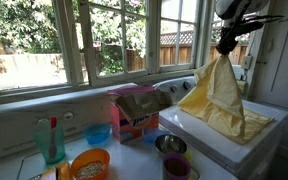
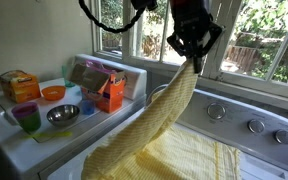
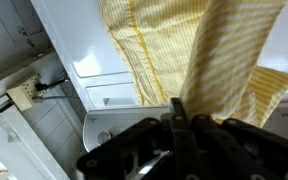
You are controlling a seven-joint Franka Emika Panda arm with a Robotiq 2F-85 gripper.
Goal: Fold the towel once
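I will move my gripper down toward the spread towel's edge by the dials next and release the peak there, because the cloth is still hanging raised.
The towel (image 1: 222, 95) is a large pale yellow cloth. It hangs in a stretched cone from my gripper (image 1: 227, 47) down to the white machine top (image 1: 199, 140), where its lower part lies spread. In an exterior view the towel (image 2: 169, 120) slants down from the gripper (image 2: 191, 60) to the near edge. My gripper is shut on a pinched part of the towel, lifted well above the surface. In the wrist view the towel (image 3: 224, 60) runs up from between the black fingers (image 3: 176, 115).
An orange box (image 1: 134, 115), a steel bowl (image 1: 170, 144), a purple cup (image 1: 175, 167), an orange bowl (image 1: 90, 163), a blue cup (image 1: 98, 133) and a green cup (image 1: 50, 140) stand beside the towel. Dials (image 2: 254, 126) line the panel under the windows (image 1: 84, 40).
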